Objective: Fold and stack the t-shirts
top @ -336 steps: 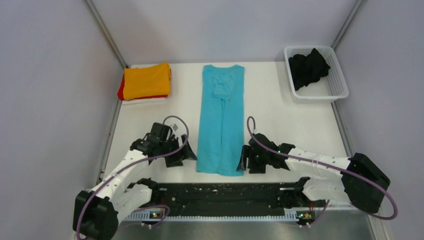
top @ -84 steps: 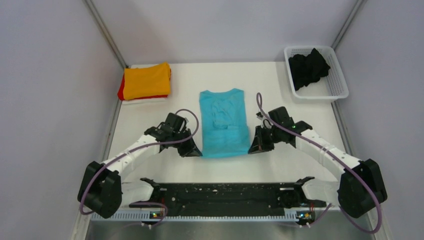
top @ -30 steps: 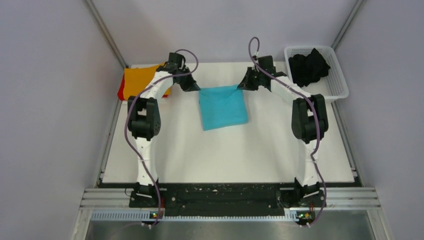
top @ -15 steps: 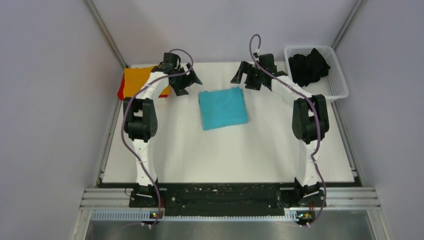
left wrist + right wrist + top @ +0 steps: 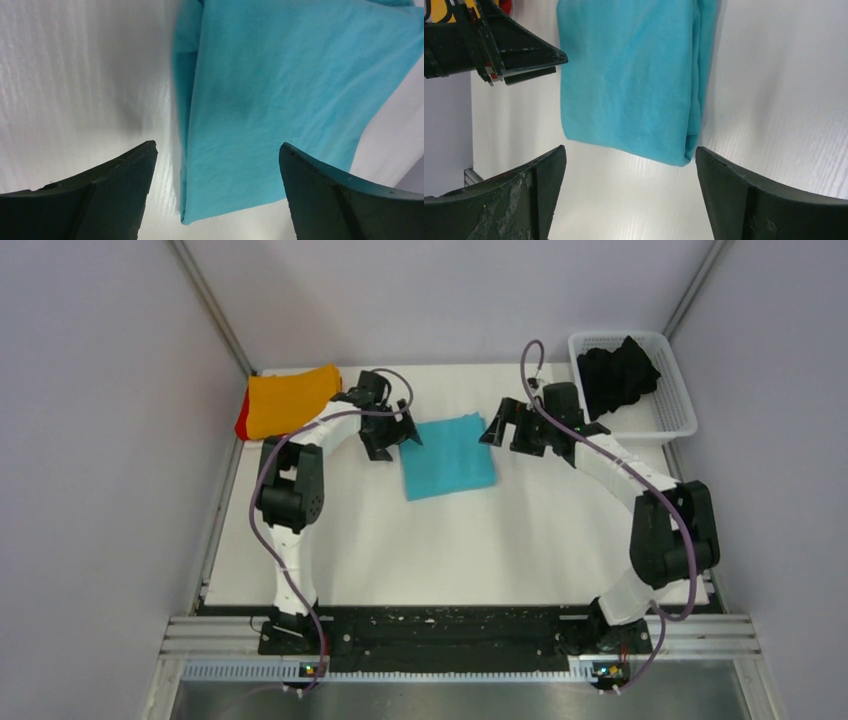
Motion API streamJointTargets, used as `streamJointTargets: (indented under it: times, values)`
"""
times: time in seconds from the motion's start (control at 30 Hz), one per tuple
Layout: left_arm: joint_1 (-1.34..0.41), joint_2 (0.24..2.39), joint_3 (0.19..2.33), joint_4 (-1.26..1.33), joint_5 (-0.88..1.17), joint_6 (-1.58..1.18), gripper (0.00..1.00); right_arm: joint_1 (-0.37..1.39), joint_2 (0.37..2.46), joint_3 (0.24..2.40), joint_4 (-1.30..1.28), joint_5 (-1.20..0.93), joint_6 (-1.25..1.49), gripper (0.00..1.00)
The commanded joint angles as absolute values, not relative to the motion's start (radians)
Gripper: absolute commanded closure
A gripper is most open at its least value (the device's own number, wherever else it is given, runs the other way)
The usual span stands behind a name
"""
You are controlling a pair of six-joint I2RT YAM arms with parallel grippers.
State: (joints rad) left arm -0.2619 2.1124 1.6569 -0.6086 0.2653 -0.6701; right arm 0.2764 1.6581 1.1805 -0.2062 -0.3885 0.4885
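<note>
The left gripper's open fingers need to lower astride the turquoise t-shirt's edge facing the orange shirt (image 5: 290, 400), below between them, and close.
The turquoise t-shirt (image 5: 448, 455) lies folded into a small rectangle at the table's back middle; it also shows in the left wrist view (image 5: 280, 100) and the right wrist view (image 5: 634, 75). My left gripper (image 5: 392, 440) is open and empty at the shirt's left edge. My right gripper (image 5: 505, 432) is open and empty at its right edge. A folded orange shirt (image 5: 290, 400) lies on a red one (image 5: 241, 425) at the back left. A black shirt (image 5: 615, 375) is crumpled in the white mesh basket (image 5: 680, 410) at the back right.
Grey walls close in the table on the left, back and right. A black rail (image 5: 450, 635) with the arm bases runs along the near edge. White tabletop (image 5: 450, 550) stretches between the folded shirt and the rail.
Both grippers have let go of the turquoise shirt's far edge and moved nearer, to its left and right sides. The shirt has been folded into a small rectangle.
</note>
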Motion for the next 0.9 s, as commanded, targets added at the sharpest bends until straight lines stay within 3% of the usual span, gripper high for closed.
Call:
streamJointTargets:
  times: [0.0, 0.33, 0.53, 0.67, 0.87]
  values:
    - [-0.316, 2.128, 1.676, -0.622, 0.136, -0.677, 0.05, 0.267, 1.51, 1.117, -0.192, -0.292, 0.447, 0.01]
    - [-0.391, 2.226, 1.7, -0.666, 0.01, -0.735, 0.25, 0.264, 1.347, 1.017, -0.232, -0.185, 0.409, 0.01]
    - [-0.428, 2.301, 1.783, -0.706, -0.04, -0.742, 0.62, 0.263, 1.332, 1.003, -0.236, -0.184, 0.402, 0.01]
    - [-0.455, 2.347, 1.888, -0.797, -0.14, -0.727, 0.96, 0.262, 1.325, 0.998, -0.237, -0.181, 0.394, 0.01]
    - [-0.461, 2.348, 2.034, -0.912, -0.451, -0.626, 1.0, 0.259, 1.302, 0.99, -0.238, -0.14, 0.386, 0.01]
